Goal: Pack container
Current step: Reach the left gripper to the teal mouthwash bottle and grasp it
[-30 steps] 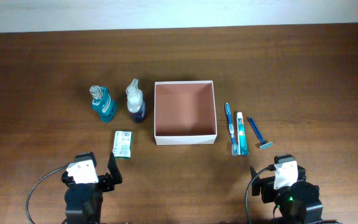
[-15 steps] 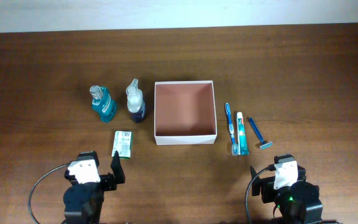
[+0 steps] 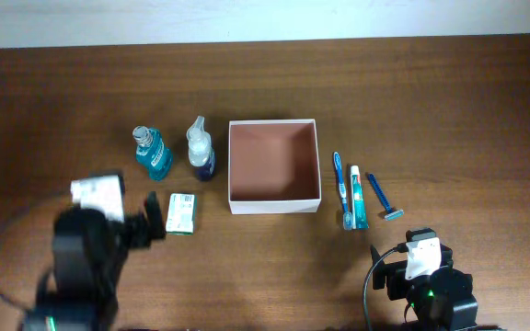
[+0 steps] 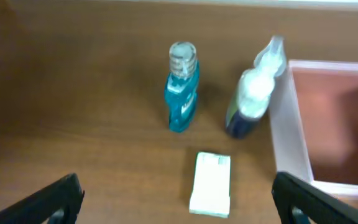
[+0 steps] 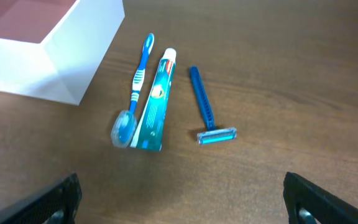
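Note:
The cap of the teal mouthwash bottle stands clear of the spray bottle. My left gripper will next move outward, then go down over the end with the cap and close there.
The container is a square white box with a reddish-brown inside, empty, at the table's middle; its wall shows in the left wrist view and the right wrist view. A teal mouthwash bottle, a spray bottle and a green-and-white flat packet lie left of it. A blue toothbrush, a toothpaste tube and a blue razor lie right of it. My left gripper is open and empty, just left of the packet. My right gripper is open and empty near the front edge.
The left arm's body and cable take up the front left of the brown wooden table. The right arm's gripper and wrist sit at the front right. A pale wall strip runs along the back edge.
My left arm has lifted and moved forward and left, bringing its open gripper up beside the packet. The right arm and all objects have not moved.

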